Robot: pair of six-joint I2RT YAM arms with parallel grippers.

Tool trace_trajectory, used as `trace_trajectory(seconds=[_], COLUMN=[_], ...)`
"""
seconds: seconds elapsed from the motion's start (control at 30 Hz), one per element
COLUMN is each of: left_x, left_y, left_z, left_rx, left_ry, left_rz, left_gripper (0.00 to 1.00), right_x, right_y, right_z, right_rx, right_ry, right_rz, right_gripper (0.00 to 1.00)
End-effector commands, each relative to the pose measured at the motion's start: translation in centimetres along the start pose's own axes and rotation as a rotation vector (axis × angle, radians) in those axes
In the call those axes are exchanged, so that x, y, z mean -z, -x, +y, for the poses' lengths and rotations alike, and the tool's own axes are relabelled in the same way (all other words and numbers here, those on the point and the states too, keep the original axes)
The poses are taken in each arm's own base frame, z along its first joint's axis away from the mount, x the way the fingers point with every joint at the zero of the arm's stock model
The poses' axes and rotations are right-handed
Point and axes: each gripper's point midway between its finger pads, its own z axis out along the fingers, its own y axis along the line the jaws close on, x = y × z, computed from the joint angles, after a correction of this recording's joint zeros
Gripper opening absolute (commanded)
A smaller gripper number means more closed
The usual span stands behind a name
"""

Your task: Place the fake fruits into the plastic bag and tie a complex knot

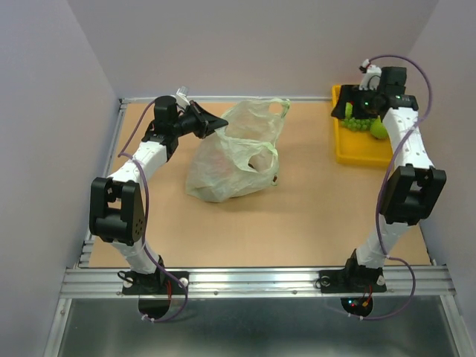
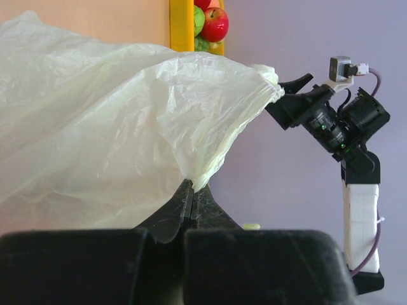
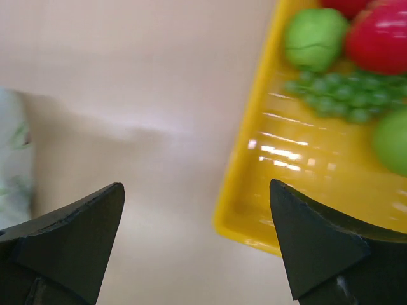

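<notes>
The glossy green apple (image 1: pixel 378 129) (image 3: pixel 393 142) is outside my open fingers, so I will next move my right gripper past the grapes toward the side of the tray, then down around the apple.
The pale-green plastic bag (image 1: pixel 234 152) lies crumpled at the table's back middle, one loop handle (image 1: pixel 279 108) toward the tray. My left gripper (image 1: pixel 216 121) is shut on the bag's left edge; in the left wrist view the film (image 2: pixel 95 127) rises from the shut fingertips (image 2: pixel 193 190). The fake fruits sit in the yellow tray (image 3: pixel 299 165): a green one (image 3: pixel 315 38), two red ones (image 3: pixel 381 38), grapes (image 3: pixel 343 95) and another green one (image 3: pixel 391 140). My right gripper (image 3: pixel 197 190) hangs open over the tray's near-left edge (image 1: pixel 349 111), holding nothing.
The yellow tray (image 1: pixel 357 152) stands at the back right corner, close to the right wall. Bare tabletop (image 1: pixel 297 223) stretches between the bag and the arm bases. The bag's edge (image 3: pixel 13 159) shows at the left of the right wrist view.
</notes>
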Motion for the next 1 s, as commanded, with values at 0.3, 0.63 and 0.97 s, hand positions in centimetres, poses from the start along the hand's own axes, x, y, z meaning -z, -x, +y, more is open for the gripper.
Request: trace_trajectory(seconds=[0.3, 0.63, 0.97], left_x=[0.5, 0.3, 0.1], left_y=[1.0, 0.9, 1.1], left_z=[-2.4, -1.5, -1.5], left_rx=[-0.089, -0.083, -0.078], left_ry=[-0.057, -0.045, -0.043], left_rz=[-0.018, -0.015, -0.018], left_gripper=[0.0, 0.0, 0.0], right_x=[1.0, -2.7, -5.3], right_y=[1.4, -1.4, -5.2], right_z=[-21.0, -25.6, -27.2], right_rx=[0.021, -0.009, -0.032], right_ry=[-0.57, -0.641, -0.632], right_rz=[0.015, 0.056, 0.122], right_gripper=[1.0, 1.0, 0.94])
